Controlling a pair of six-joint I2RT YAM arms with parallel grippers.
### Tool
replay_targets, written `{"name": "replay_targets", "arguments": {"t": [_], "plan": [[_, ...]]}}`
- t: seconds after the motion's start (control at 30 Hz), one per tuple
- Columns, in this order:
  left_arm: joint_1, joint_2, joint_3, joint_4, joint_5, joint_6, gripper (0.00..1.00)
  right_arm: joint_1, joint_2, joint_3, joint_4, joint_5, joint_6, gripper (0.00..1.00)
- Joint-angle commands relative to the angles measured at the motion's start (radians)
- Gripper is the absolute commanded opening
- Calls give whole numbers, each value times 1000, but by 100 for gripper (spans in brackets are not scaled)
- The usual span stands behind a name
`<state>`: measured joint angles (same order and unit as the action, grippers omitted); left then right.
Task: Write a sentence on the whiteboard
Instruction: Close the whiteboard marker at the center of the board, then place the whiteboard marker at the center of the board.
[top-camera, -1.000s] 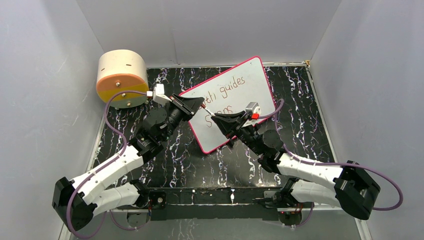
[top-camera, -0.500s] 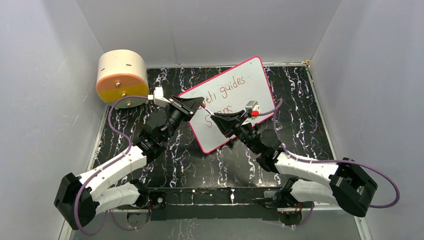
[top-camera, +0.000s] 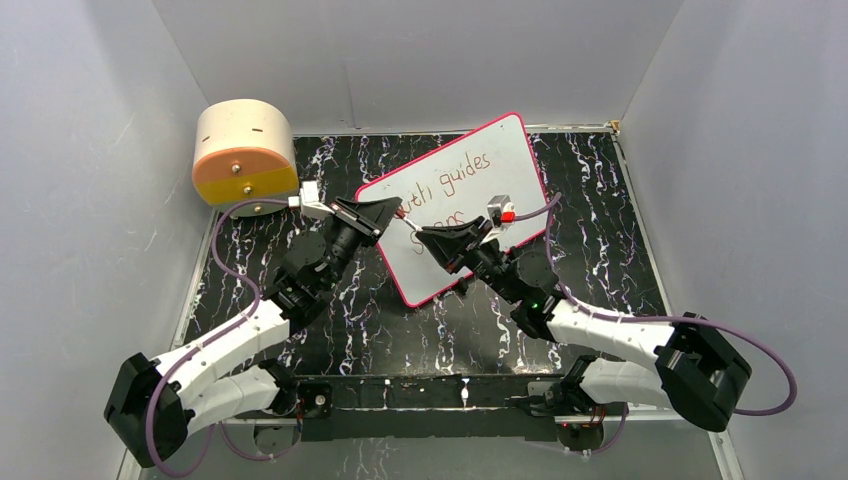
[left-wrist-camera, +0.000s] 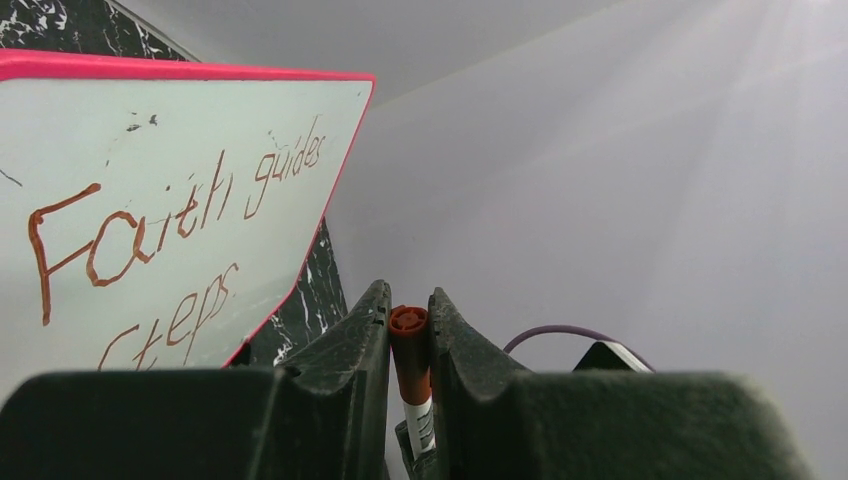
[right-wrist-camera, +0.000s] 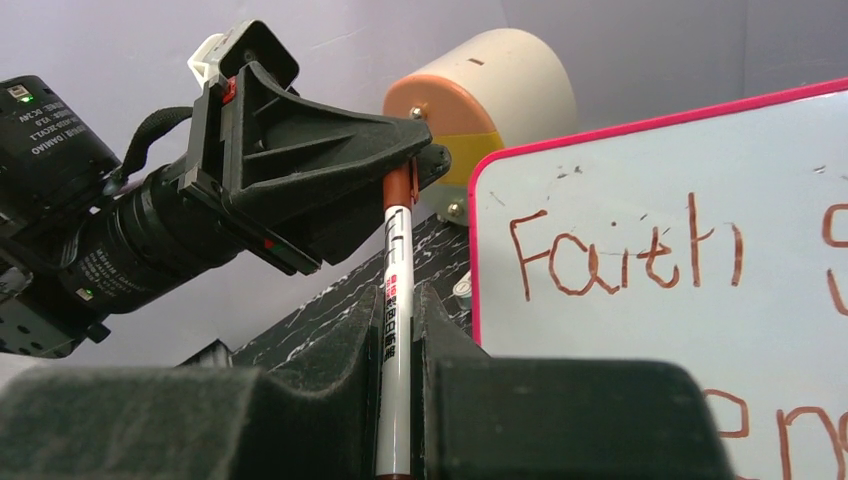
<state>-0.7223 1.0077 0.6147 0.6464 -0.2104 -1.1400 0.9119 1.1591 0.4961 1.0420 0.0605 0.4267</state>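
Note:
The robot's right gripper needs to move the marker (top-camera: 409, 223) back and down past the board's near edge onto the black table, because the sentence (top-camera: 452, 180) is written.
The whiteboard (top-camera: 470, 205) lies tilted on the black marbled table, with a pink-red frame. The sentence (top-camera: 452, 180) reads "Faith guides steps" in brownish-red, in two lines; it also shows in the left wrist view (left-wrist-camera: 180, 215) and the right wrist view (right-wrist-camera: 620, 250). My right gripper (top-camera: 425, 237) is shut on the white marker barrel (right-wrist-camera: 397, 270) above the board's left part. My left gripper (top-camera: 392, 208) is shut on the marker's orange-brown cap end (left-wrist-camera: 409, 345). The marker (top-camera: 409, 223) spans between the two grippers.
A round tan-and-orange drum (top-camera: 243, 155) stands at the back left, close behind my left wrist. Grey walls enclose the table on three sides. Purple cables loop from both wrists.
Both grippers have shifted slightly left together with the marker between them. The left wrist has shifted a little left. The board has not moved.

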Motion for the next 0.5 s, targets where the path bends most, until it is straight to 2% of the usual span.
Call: {"name": "replay_targets", "arguments": {"t": [0.0, 0.1, 0.37, 0.47], "plan": [[-57, -58, -32, -27, 154, 49, 0, -38, -27, 42, -36, 34, 29, 0], [-57, -84, -26, -97, 105, 85, 1, -45, -58, 39, -98, -6, 16, 0], [-56, -186, 36, -390, -122, 246, 37, -44, -173, -16, -277, -24, -44, 0], [-55, -218, 80, -514, -218, 341, 45, -44, -206, 1, -439, -46, -92, 0]]}}
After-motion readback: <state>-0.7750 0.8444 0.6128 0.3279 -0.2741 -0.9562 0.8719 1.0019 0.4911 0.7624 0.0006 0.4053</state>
